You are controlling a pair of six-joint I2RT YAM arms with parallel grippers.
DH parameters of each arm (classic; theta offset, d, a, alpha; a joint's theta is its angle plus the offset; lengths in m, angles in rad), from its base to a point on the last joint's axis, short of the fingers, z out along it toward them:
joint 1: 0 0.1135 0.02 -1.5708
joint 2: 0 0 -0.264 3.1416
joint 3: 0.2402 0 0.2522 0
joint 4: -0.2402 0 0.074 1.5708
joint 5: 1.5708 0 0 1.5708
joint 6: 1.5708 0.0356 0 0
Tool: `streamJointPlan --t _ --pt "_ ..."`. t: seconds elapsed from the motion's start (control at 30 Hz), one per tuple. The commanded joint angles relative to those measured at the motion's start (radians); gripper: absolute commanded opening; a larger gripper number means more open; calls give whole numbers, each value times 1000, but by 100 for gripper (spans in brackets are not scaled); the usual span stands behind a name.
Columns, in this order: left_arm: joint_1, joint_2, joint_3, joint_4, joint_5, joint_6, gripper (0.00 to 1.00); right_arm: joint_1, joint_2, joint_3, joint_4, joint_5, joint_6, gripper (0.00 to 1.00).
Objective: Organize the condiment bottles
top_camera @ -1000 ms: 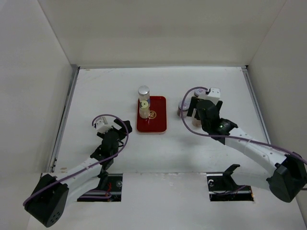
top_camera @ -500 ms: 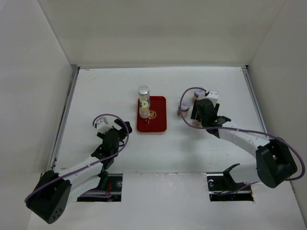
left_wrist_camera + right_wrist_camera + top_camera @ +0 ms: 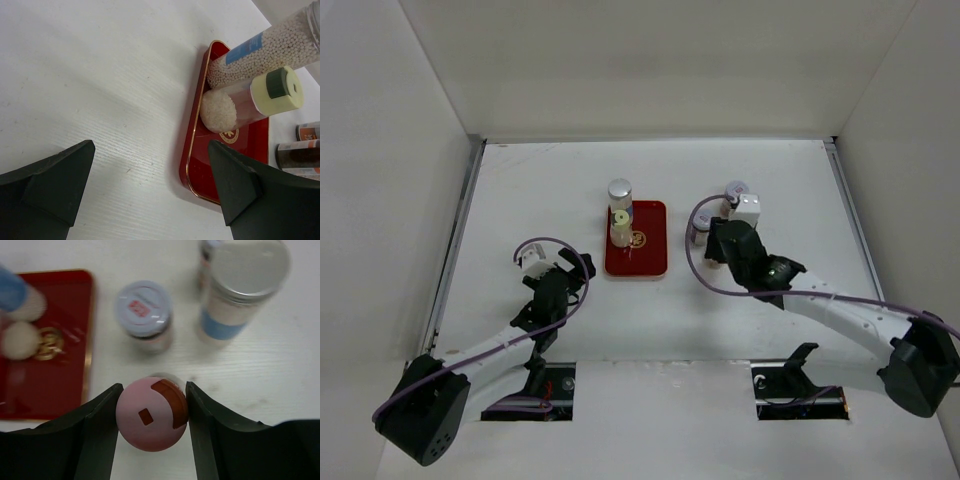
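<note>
My right gripper should move over the tray's near corner (image 3: 619,263) (image 3: 12,390) by the cream-capped bottle next to release, because that bare corner is to its left in the top view.
Two condiment bottles stand at the far left of the red tray (image 3: 650,262): a silver-capped one (image 3: 620,190) and a cream-capped one (image 3: 619,229). Right of the tray stand a purple-rimmed bottle (image 3: 700,224) and a silver-lidded one (image 3: 736,190). In the right wrist view, my right gripper (image 3: 152,415) is shut on a pink-capped bottle (image 3: 145,425), with both fingers against the cap. The arm hides this bottle from above. My left gripper (image 3: 150,195) stands open over bare table, near the tray's front left corner (image 3: 192,175).
In the right wrist view, the blue-and-white-capped bottle (image 3: 144,310) and the blue-labelled silver-lidded bottle (image 3: 240,280) stand close beyond the held one. White walls enclose the table on three sides. Two dark-filled bottles (image 3: 300,152) show past the tray in the left wrist view.
My right gripper has drawn back toward the near side and its fingers have come together onto the pink-capped bottle. The left arm has hardly moved.
</note>
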State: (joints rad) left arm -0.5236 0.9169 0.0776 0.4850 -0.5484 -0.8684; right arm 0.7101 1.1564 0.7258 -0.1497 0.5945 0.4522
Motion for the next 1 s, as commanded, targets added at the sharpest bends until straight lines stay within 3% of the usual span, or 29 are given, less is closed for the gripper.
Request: streamJointPlan --t 0.0,0.2,0.4,0.77,0.83,0.97 --pt "14 -13 -10 56 -1 -7 100 111 17 139 7 10 28 45" --pt "18 -19 -12 55 4 -7 100 237 288 346 154 -70 -7 45" --pt "23 -36 -19 55 2 -7 100 318 538 559 168 -93 -58 47" --pt "24 -56 -24 53 4 -7 100 325 750 656 217 -87 -75 50" --pt "23 -44 -22 56 2 -7 100 325 758 652 220 -87 -66 54" --pt "24 -46 -22 56 4 -7 100 325 738 630 223 -85 -61 72"
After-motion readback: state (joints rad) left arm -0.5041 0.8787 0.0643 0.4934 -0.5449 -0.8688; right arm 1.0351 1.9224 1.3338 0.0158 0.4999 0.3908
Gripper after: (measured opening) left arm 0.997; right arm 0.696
